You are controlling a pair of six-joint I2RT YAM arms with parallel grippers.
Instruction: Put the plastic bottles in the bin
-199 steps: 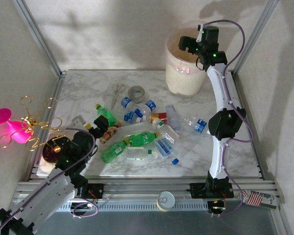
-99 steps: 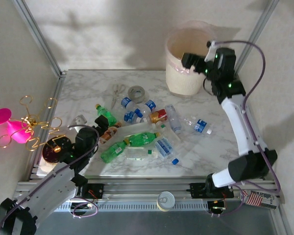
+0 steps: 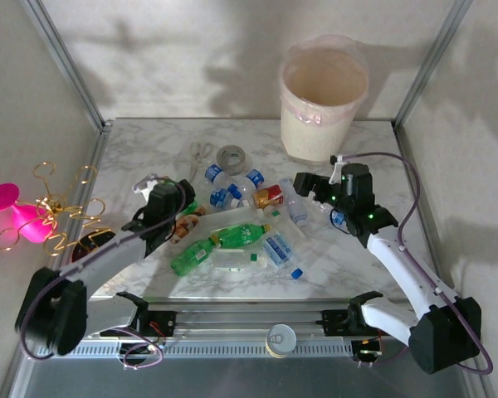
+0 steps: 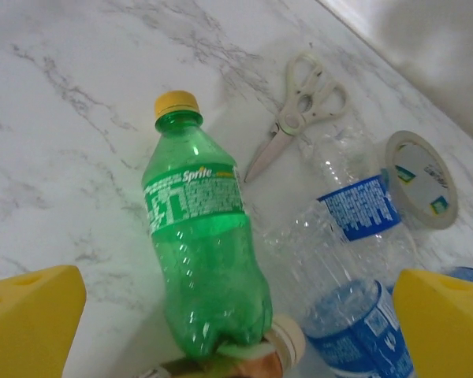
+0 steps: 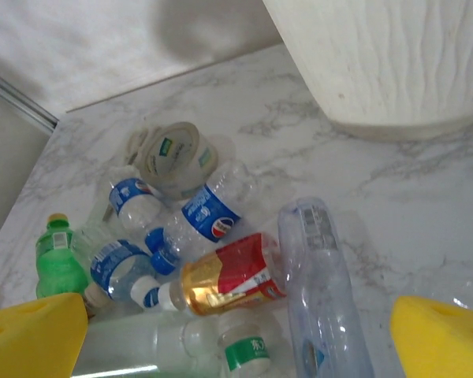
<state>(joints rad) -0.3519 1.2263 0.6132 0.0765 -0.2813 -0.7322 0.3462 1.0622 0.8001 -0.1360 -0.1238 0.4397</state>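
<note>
The green Sprite bottle lies slanted below my left gripper, so next my left gripper should turn to line up with it and lower the open fingertips astride its label (image 4: 195,206).
Several plastic bottles (image 3: 232,236) lie in a pile mid-table: green ones, clear ones with blue labels, one with a red-gold label (image 3: 270,197). The bin (image 3: 324,124), a cream bucket with a pinkish liner, stands at the back right. My left gripper (image 3: 170,197) hovers open at the pile's left end. In its wrist view a green Sprite bottle (image 4: 201,244) with a yellow cap lies between the spread yellow fingers (image 4: 27,323). My right gripper (image 3: 300,189) hangs open at the pile's right side, above the red-gold bottle (image 5: 229,283) and a clear bottle (image 5: 319,299). The bin wall (image 5: 394,63) rises behind.
White scissors (image 3: 201,153) and a grey tape roll (image 3: 231,157) lie behind the pile. A pink and gold wire ornament (image 3: 33,220) sits off the table's left edge. A round tin (image 3: 280,338) rests on the front rail. Frame posts stand at the back corners.
The right arm swung down from over the bin to the pile's right side. The left arm reached forward from the near-left corner to the green bottle. Both stayed open.
</note>
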